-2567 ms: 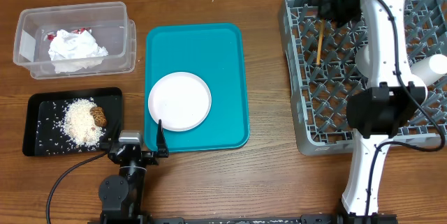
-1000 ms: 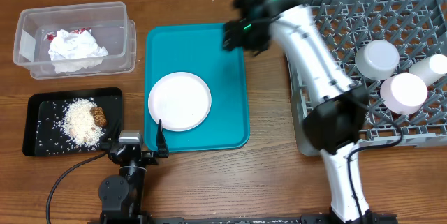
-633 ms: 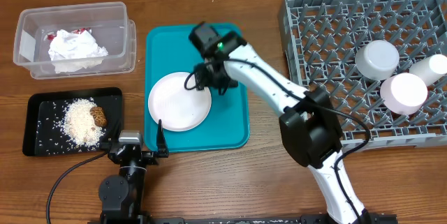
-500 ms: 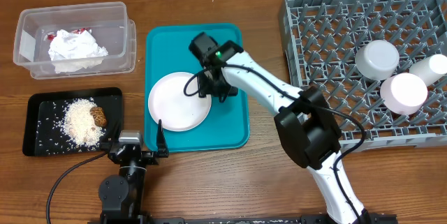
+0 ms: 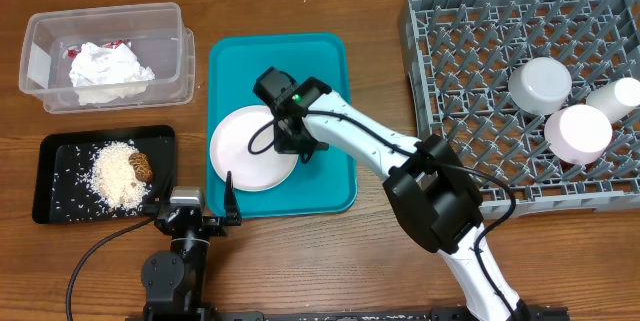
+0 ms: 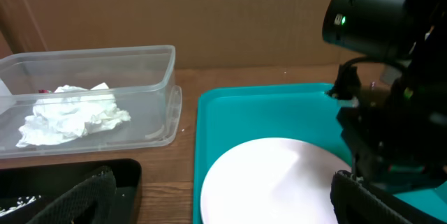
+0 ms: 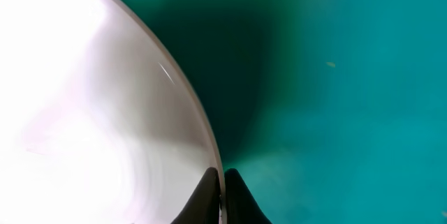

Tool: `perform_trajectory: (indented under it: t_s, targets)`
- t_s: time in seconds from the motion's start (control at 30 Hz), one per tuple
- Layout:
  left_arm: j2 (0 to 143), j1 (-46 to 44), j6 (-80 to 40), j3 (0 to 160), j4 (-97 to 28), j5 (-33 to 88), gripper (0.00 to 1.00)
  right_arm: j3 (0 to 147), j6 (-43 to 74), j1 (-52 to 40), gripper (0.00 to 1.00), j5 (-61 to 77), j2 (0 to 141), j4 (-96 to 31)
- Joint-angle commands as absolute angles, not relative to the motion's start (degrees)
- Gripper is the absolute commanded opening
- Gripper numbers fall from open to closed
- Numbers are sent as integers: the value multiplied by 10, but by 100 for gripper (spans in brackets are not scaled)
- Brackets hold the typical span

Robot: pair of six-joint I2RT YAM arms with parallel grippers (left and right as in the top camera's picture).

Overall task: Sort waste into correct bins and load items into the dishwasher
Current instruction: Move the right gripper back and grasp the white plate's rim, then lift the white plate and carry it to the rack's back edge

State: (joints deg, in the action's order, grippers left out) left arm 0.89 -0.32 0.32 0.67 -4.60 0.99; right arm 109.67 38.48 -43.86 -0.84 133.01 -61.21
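Note:
My right gripper next rises, swings outward over the dish rack's far wires nearest the tray and lowers the plate (image 5: 243,151) to release it, as those pegs are empty.
The large white plate (image 5: 243,151) lies on the teal tray (image 5: 290,61). My right gripper (image 5: 296,147) is down at the plate's right rim and shut on it; in the right wrist view its two dark fingertips (image 7: 222,183) pinch the thin rim of the plate (image 7: 91,112). My left gripper (image 5: 198,201) rests open at the table's front edge, just short of the plate, with nothing between its fingers (image 6: 78,197). The clear tub (image 5: 170,21) holds crumpled white napkins (image 5: 108,69) and a bit of red wrapper (image 5: 73,51). Rice crumbs (image 5: 115,176) and a brown lump (image 5: 142,168) lie in the black tray (image 5: 55,151).
The grey dish rack (image 5: 470,81) stands at the right with a white cup (image 5: 540,83), a pinkish dish (image 5: 578,133) and another white piece (image 5: 622,96) on its far side. The right arm stretches from the front right over the teal tray's middle right part.
My right arm swung left from the dish rack down onto the teal tray, and its gripper went from open to shut on the plate's right rim. The plate shifted slightly left. The left gripper has not moved.

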Motion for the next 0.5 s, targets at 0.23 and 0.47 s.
perform_trajectory:
  t_s: [0.23,0.47]
  targets:
    - [3,1,0,3,-44,5,100,1334,353,-301,4,-162,1250,-802]
    - [3,1,0,3,-44,5,100,1453,340,-158,4,-331,1216,-862]
